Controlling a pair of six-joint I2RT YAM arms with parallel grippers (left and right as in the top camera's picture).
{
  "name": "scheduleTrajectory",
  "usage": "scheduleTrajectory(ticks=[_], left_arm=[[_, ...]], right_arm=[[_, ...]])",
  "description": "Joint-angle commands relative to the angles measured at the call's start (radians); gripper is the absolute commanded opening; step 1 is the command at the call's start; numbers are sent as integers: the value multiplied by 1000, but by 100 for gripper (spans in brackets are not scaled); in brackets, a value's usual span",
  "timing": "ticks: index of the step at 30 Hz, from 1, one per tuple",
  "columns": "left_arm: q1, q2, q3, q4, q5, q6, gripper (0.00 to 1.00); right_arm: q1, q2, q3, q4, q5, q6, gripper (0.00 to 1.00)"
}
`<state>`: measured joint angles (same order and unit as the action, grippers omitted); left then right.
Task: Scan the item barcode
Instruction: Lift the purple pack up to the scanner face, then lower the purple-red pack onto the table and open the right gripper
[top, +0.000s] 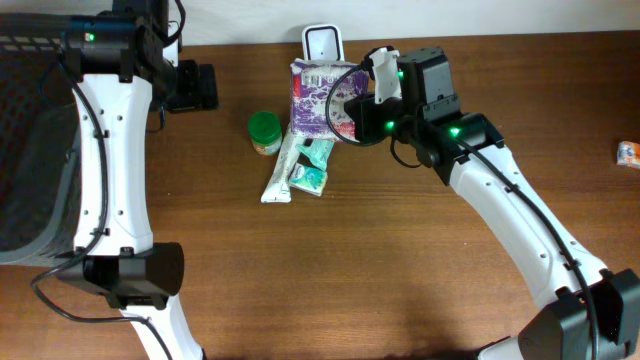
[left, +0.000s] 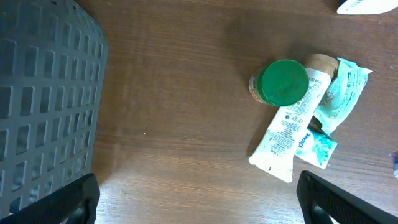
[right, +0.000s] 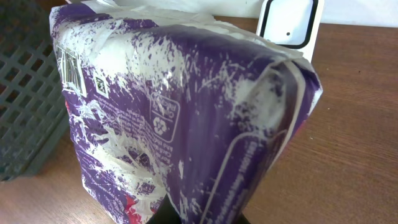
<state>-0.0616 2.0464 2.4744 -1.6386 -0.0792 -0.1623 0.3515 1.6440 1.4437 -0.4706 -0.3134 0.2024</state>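
My right gripper draws back next and goes down to release the purple packet on the clear, bare table (top: 366, 165) beside the teal packet.
My right gripper (top: 352, 106) is shut on a purple and white packet (top: 316, 95), holding it just in front of the white scanner (top: 323, 42) at the table's back edge. The right wrist view is filled by the packet (right: 186, 112), which has a barcode (right: 71, 65) on its upper left face. The scanner (right: 287, 22) stands behind it, and the gripper (right: 199, 216) shows only as a dark shape under the packet. My left gripper (top: 195, 87) stands open at the back left. Bare table lies between its fingers (left: 68, 202).
A green-lidded jar (top: 264, 130), a white tube (top: 280, 170) and a teal packet (top: 312, 172) lie together in front of the scanner. A dark mesh basket (top: 30, 150) stands at the left edge. A small item (top: 627, 152) lies at the far right.
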Motion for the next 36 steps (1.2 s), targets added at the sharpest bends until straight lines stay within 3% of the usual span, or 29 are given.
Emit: scheduleTrajectory(ticks=[1, 3, 8, 12, 18, 23, 24, 26, 29, 31, 34, 36], left_arm=[[-1, 3, -5, -1, -4, -9, 99], [-1, 3, -5, -2, -4, -9, 99], [-1, 3, -5, -2, -4, -9, 99], [-1, 3, -5, -1, -4, -9, 99], [-1, 3, -5, -1, -4, -9, 99], [-1, 3, -5, -1, -4, -9, 99], [-1, 3, -5, -2, -4, -9, 99], [-1, 3, -5, -1, -4, -9, 99], [-1, 3, -5, -1, -4, -9, 99], [-1, 3, -5, -2, -4, -9, 99], [-1, 3, -5, -2, -4, -9, 99], [-1, 3, -5, -1, -4, -9, 99]], right_arm=[[2, -26, 21, -4, 9, -4, 4], [1, -26, 21, -29, 96, 13, 4], [1, -21, 21, -245, 655, 141, 4], [1, 41, 19, -426, 910, 155, 4], [4, 275, 19, -545, 956, 154, 5], [103, 291, 80, -552, 811, 154, 26], [135, 291, 114, -551, 770, 154, 36], [190, 291, 191, -551, 696, 154, 65], [222, 291, 299, -570, 600, 155, 79], [196, 291, 366, -620, 582, 162, 95], [66, 292, 393, -691, 555, 172, 99], [-68, 294, 383, -716, 390, 85, 99]])
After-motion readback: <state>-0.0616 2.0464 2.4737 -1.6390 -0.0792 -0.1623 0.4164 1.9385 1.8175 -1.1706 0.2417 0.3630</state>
